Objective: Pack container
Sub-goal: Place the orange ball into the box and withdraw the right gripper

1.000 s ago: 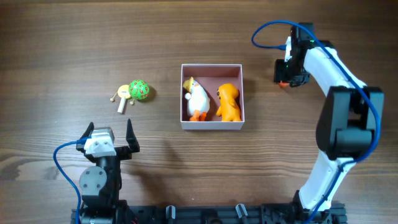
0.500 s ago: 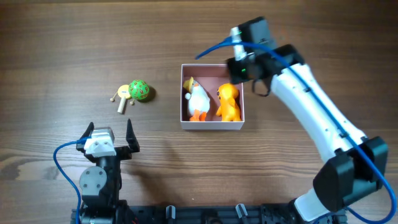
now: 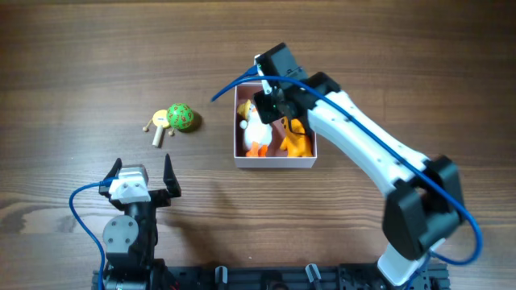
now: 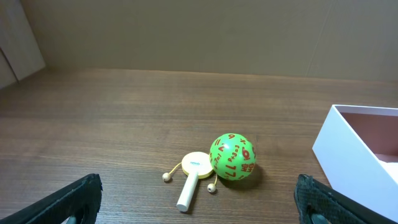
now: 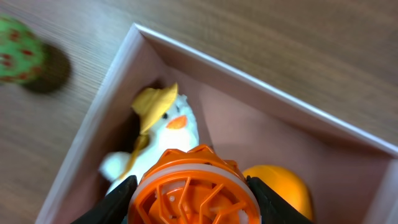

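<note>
My right gripper will next go down and let go of the lattice ball where the container's bare pink bottom shows between the duck's head and the orange figure by the container's far side.
The container is a white box with a pink inside at the table's middle; it also shows in the right wrist view and the left wrist view. It holds a white duck toy with a yellow hat and an orange figure, also in the right wrist view. My right gripper is shut on an orange and white lattice ball and hovers over the container's back part. My left gripper is open and empty near the front left.
A green ball with red numbers and a small yellow paddle drum lie left of the container, also in the left wrist view: ball, drum.
My right arm has swung left from the table's right side to above the container, carrying the orange ball. The left arm has not moved.
</note>
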Tool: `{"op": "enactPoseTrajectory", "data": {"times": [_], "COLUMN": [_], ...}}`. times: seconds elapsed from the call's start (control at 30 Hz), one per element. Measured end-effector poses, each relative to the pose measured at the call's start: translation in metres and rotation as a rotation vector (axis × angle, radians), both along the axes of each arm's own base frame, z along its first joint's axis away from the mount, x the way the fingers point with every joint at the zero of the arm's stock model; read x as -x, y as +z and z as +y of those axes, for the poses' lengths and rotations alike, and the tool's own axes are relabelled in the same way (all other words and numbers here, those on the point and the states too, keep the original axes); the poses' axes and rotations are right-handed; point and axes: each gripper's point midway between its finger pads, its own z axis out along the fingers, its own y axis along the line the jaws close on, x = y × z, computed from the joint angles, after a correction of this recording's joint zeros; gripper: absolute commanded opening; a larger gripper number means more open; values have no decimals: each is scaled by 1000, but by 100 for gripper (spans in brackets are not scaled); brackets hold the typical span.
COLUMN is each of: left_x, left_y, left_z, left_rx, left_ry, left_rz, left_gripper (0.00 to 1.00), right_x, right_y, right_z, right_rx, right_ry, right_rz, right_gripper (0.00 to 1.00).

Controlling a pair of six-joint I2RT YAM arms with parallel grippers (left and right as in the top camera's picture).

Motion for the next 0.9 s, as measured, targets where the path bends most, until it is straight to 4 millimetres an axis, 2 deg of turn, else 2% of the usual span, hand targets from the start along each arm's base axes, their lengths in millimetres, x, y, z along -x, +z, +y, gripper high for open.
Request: {"op": "enactPoseTrajectory", "data": {"times": [0.1,0.17,0.33,0.53,0.67,0.77,0.87,0.9], "left_x": [0,0,0,0,0,0,0,0], "left_y": [0,0,0,0,0,0,0,0], "left_z": [0,0,0,0,0,0,0,0], "left_rx": [0,0,0,0,0,0,0,0], "left_ry": [0,0,0,0,0,0,0,0], "left_rz": [0,0,0,0,0,0,0,0], "left_gripper": [100,100,100,100,100,100,100,100], "right_x": [0,-1,-3,-4,5,11,10,10], "right_y": [-29,-36,-37,-37,-39,-21,23,48], "right_z": [-5,-7,-14,-15,-22,-34,-46,-55], "right_rx": [37,47,58,56,89,127,106,78], "right_ry": [-48,-78,-146,-166,-169,-183,-225,-253], "right_rz": [48,59,55,54,87,78,-4,-48], "right_gripper": [48,49,52,79,81,87,89,90]}}
